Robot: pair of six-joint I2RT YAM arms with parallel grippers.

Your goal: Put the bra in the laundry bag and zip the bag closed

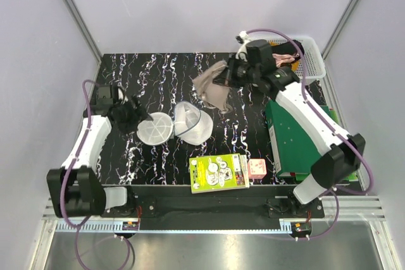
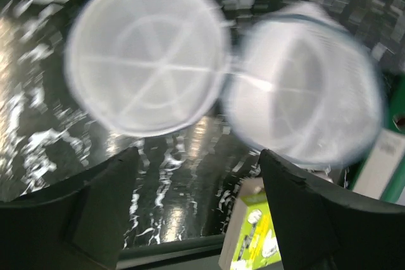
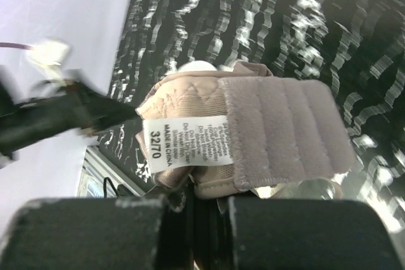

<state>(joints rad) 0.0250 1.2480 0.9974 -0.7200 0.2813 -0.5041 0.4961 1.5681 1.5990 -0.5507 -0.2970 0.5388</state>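
Note:
The right gripper goes back and left in the top view next, then down to free the bra [image 1: 213, 91] in the bag's deeper half [image 1: 192, 123], which gapes empty.
The beige-tan bra [image 1: 213, 91] hangs from my right gripper [image 1: 226, 74] above the back middle of the table. In the right wrist view the jaws are shut on the bra [image 3: 253, 134] at its band, with a white care label showing. The white mesh laundry bag [image 1: 175, 123] lies open on the table as two round halves, left of centre. In the left wrist view the bag [image 2: 221, 74] fills the upper frame, blurred. My left gripper [image 1: 134, 113] sits just left of the bag, open and empty, its fingers [image 2: 304, 219] apart over bare table.
A green-yellow booklet [image 1: 219, 172] and a small pink box [image 1: 256, 168] lie near the front edge. A green board [image 1: 292, 140] lies under the right arm. A white lattice basket [image 1: 305, 56] with garments stands at the back right.

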